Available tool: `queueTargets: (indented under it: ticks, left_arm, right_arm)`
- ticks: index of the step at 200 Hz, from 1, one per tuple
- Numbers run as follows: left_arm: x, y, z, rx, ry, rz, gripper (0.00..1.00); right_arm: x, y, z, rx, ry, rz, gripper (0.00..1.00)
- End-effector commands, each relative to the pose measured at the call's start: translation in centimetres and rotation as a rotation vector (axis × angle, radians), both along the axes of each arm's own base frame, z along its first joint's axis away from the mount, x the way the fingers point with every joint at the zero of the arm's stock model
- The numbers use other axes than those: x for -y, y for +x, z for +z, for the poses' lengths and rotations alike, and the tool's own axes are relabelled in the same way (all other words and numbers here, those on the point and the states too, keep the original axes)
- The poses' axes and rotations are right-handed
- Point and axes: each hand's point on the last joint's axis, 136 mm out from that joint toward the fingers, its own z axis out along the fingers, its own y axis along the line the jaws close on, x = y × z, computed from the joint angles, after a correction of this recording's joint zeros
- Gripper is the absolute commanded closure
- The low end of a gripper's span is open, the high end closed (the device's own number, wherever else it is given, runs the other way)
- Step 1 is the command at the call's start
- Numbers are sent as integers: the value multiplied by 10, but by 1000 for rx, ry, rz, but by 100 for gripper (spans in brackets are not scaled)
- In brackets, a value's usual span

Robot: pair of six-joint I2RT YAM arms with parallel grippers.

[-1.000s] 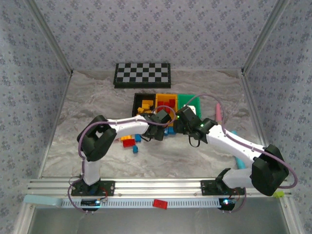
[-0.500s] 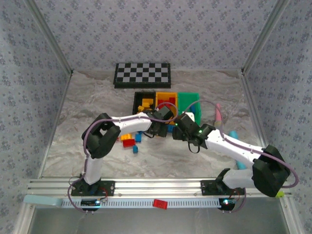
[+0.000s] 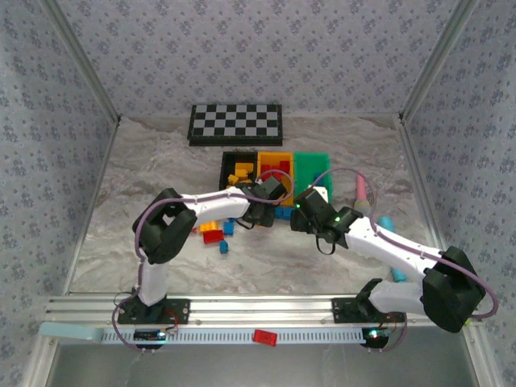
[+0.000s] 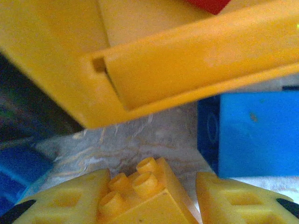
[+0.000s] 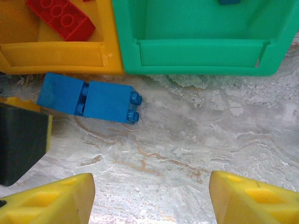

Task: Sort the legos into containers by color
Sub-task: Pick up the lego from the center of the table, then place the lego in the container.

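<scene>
The left gripper lifts the yellow lego next and releases it over the black container (image 3: 239,169) outward of that gripper, where yellow legos already lie.
A yellow lego (image 4: 149,196) is held between the fingers of my left gripper (image 4: 152,200). The left finger (image 4: 70,200) touches it; so does the right finger (image 4: 243,198). The yellow container's front wall (image 4: 187,60) is just ahead, with a blue lego (image 4: 257,135) to the right. My right gripper (image 5: 149,200) is open over bare table. Two joined blue legos (image 5: 88,98) lie ahead of it, in front of the yellow container (image 5: 56,56) and the green one (image 5: 196,46). The black container (image 3: 239,169) holds yellow legos.
A red lego (image 5: 60,17) lies in the yellow container. Loose red, yellow and blue legos (image 3: 214,234) sit left of the grippers. The checkered board (image 3: 235,123) is at the back. Pink (image 3: 360,189) and cyan (image 3: 385,219) objects lie at the right. A red brick (image 3: 264,337) rests on the front rail.
The right gripper has drawn back from over the green container toward the near side. The left gripper's fingers have narrowed around the yellow lego.
</scene>
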Motion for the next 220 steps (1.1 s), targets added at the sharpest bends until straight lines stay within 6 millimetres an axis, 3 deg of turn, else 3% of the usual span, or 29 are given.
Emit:
queueTargets:
  ticks: [1,37,61,123,158,191,220]
  left_arm:
    - [-4,-6,38,65,-24,-3,61]
    - [-18,-11,68,120,-41,11,61]
    - [-30,-2,87,169,-20,20,61]
    - [-68,63,119,234,-6,91,60]
    - [-82,101,117,227,-4,114,60]
    - [-86,124,107,211,10,120,58]
    - [-89,132,97,178,48,118,41]
  right_arm:
    - [4,2,3,9,2,-19,32]
    - [3,2,1,0,0,-16,32]
    - [3,1,2,3,1,-17,32]
    - [-2,-3,4,-4,19,-10,32]
    - [-10,-7,10,2,32,2,32]
    - [-13,-12,11,8,21,10,32]
    - [-13,-14,10,4,18,13,32]
